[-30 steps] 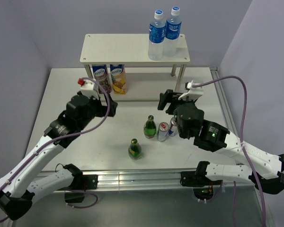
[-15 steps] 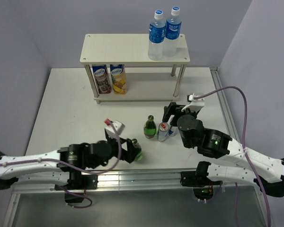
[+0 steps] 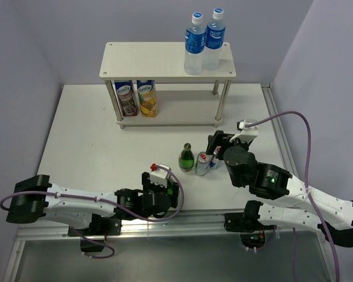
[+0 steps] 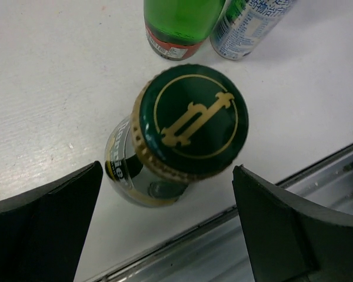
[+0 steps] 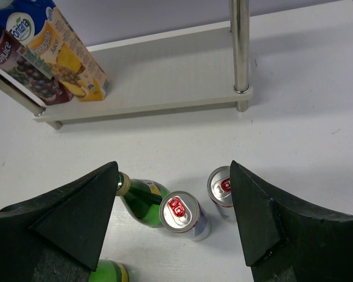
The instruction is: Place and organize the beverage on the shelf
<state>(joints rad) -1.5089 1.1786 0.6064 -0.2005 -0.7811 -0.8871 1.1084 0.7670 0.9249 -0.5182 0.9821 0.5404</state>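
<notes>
The near green bottle has space beside both open fingers, so my left gripper will next go down over the bottle's cap and then close around the bottle.
The shelf stands at the back with two water bottles on its top board and two juice cartons on its lower board. A green bottle and two silver cans stand mid-table. A second green bottle with a dark green and gold cap stands near the front edge. My left gripper is open, one finger on each side of this bottle and neither touching it; it hides most of the bottle from above. My right gripper is open above the cans and empty.
The metal front rail runs just in front of the near bottle. A shelf post stands beyond the cans. The first green bottle is right beside the left can. Cables loop off both arms.
My left arm has swung from the shelf's left front down to the front edge and now sits over the near green bottle. My right gripper has dropped closer over the cans.
</notes>
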